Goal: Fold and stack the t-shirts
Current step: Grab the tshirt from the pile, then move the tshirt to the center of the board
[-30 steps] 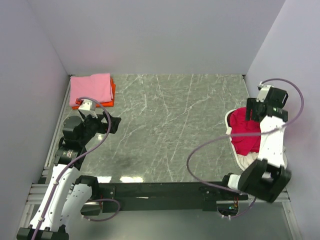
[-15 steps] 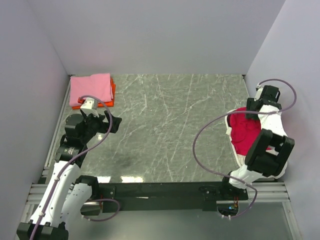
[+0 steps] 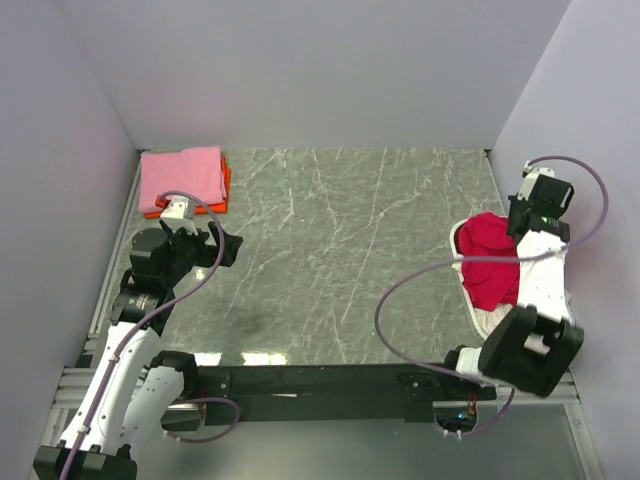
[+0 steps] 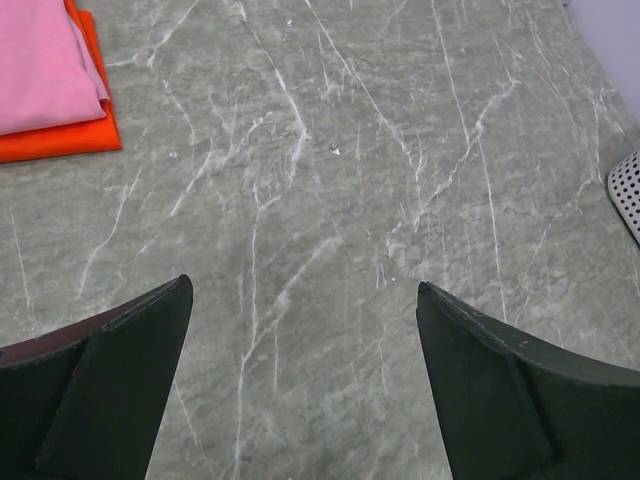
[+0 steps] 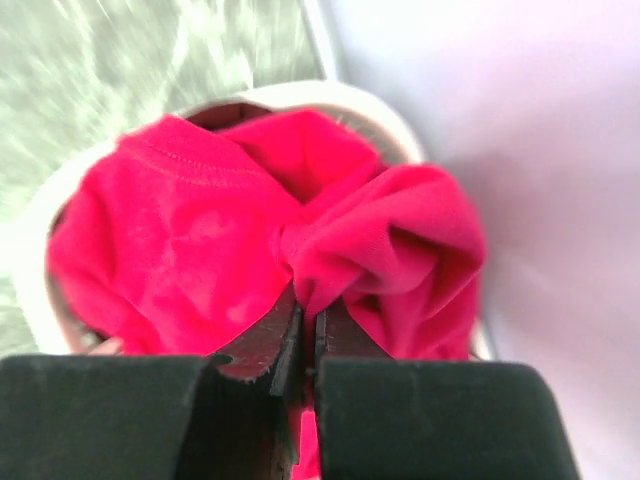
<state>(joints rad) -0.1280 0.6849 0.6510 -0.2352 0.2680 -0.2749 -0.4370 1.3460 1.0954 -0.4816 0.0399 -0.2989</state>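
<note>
The table's middle lies bare. My right gripper lifts the red t-shirt (image 3: 490,258) up next, carries it to the left in the top view, then lowers and releases it.
A crimson red t-shirt (image 3: 490,258) lies bunched in the white oval basket (image 3: 487,322) at the right side of the table. My right gripper (image 5: 309,318) is shut on a fold of that red t-shirt (image 5: 230,230), its jaws pinching the cloth above the basket (image 5: 30,250). A folded pink t-shirt (image 3: 181,177) lies on a folded orange t-shirt (image 3: 226,183) at the far left corner; both show in the left wrist view, pink t-shirt (image 4: 40,70) over orange t-shirt (image 4: 60,140). My left gripper (image 4: 300,300) hangs open over bare table, nothing between its fingers.
The grey marble table (image 3: 340,250) is walled on the left, back and right. The basket's perforated rim (image 4: 628,190) shows at the right edge of the left wrist view. The right arm's cable (image 3: 400,310) loops over the table's near right part.
My right gripper has shut on the red t-shirt and the right arm has shifted its pose over the basket. The left arm has hardly moved.
</note>
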